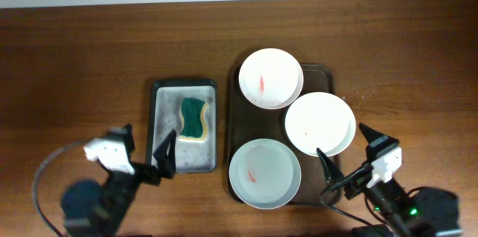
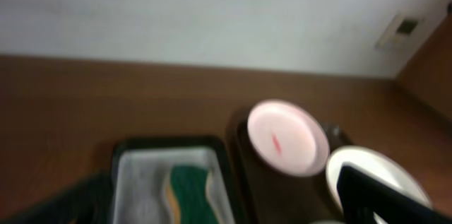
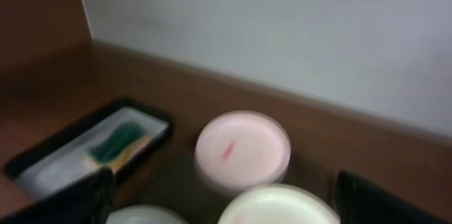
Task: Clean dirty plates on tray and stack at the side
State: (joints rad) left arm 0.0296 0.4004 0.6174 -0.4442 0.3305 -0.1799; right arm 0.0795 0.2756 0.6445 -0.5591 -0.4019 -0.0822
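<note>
My right gripper is open and needs to move down and to the left in the overhead view onto the near plate's facing rim, because that plate has a red smear on it.
Three white plates lie on the dark brown tray. The far plate and the near plate each carry a red smear. The right plate overlaps the tray's right rim. My left gripper hovers open at the near end of the small tray, holding nothing. To the right of the near plate, my right gripper is open and empty too. The left wrist view shows the far plate, and the right wrist view shows the same plate.
A small black tray with a grey bottom lies left of the brown tray and holds a green and yellow sponge. The table is brown wood, and a white wall runs along its far edge.
</note>
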